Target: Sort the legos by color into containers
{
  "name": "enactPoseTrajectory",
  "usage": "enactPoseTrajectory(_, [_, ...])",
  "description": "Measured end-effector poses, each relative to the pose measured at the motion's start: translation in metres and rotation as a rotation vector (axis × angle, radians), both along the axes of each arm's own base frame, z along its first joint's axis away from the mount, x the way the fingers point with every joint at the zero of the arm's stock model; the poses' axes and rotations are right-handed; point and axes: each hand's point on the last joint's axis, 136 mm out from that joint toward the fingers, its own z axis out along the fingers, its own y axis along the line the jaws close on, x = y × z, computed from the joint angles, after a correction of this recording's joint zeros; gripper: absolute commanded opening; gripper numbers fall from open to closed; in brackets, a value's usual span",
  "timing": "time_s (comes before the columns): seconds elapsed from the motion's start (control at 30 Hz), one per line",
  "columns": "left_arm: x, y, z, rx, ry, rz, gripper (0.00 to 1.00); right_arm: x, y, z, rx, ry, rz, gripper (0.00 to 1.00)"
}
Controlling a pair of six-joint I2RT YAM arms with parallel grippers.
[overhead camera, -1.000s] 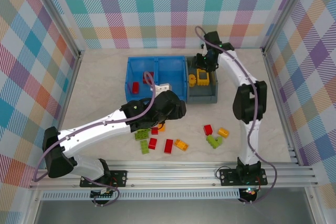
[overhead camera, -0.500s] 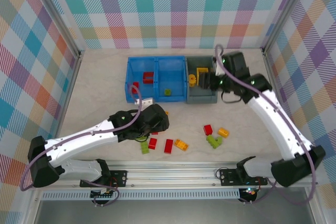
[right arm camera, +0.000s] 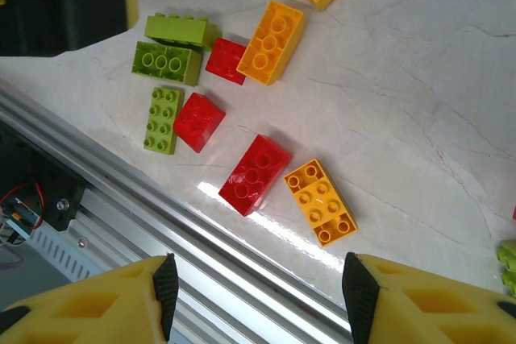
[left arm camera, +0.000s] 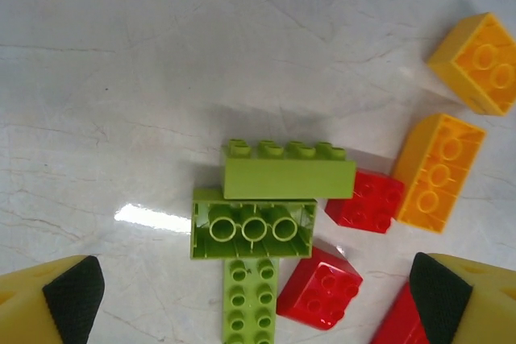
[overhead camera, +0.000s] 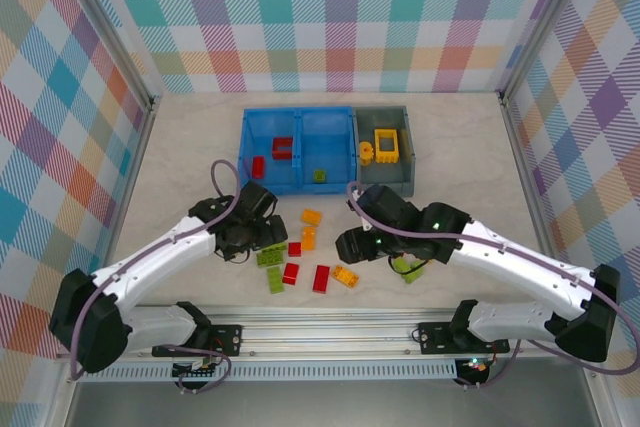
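I will move my left gripper down next, over the ends of the green brick that is on its side.
Loose legos lie at the table's front: lime green ones (overhead camera: 268, 255), red ones (overhead camera: 322, 278) and orange ones (overhead camera: 311, 216). My left gripper (overhead camera: 254, 235) hangs open above the green cluster. Its view has a green brick on its side (left arm camera: 288, 175), an upturned green brick (left arm camera: 253, 231) and a flat green plate (left arm camera: 250, 304) between the wide jaws (left arm camera: 258, 296). My right gripper (overhead camera: 350, 245) is open and holds nothing (right arm camera: 260, 294); a red brick (right arm camera: 255, 175) and an orange brick (right arm camera: 320, 201) lie just past it. The blue container (overhead camera: 300, 113) holds red and green bricks. The grey container (overhead camera: 385, 187) holds a yellow frame (overhead camera: 386, 144).
The aluminium rail (overhead camera: 330, 325) runs along the table's near edge, in front of my right gripper. A green piece (overhead camera: 405, 267) lies half hidden by the right arm. Plaid walls close in the back and both sides.
My right arm swung from over the grey container to the loose bricks at the front, its jaws widening a little. My left gripper shifted left and opened wider.
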Motion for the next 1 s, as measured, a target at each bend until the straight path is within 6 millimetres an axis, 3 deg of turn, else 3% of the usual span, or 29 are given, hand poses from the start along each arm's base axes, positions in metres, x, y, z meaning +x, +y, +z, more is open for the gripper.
enactPoseTrajectory(0.23, [0.012,-0.019,-0.031,-0.003,0.061,-0.056,0.98,-0.001,0.013,-0.003,0.013,0.0,0.014,0.62])
enactPoseTrajectory(0.5, [0.017,-0.021,-0.059,0.053,0.107,-0.094,0.86,-0.014,0.035,0.003,0.086,0.002,0.085,0.62])
enactPoseTrajectory(0.93, [0.026,-0.021,-0.06,0.065,0.078,-0.115,0.56,-0.015,0.04,0.001,0.091,0.005,0.092,0.62])
enactPoseTrajectory(1.0, [0.027,-0.02,-0.058,0.069,0.066,-0.117,0.56,-0.015,0.04,0.001,0.091,0.005,0.092,0.62])
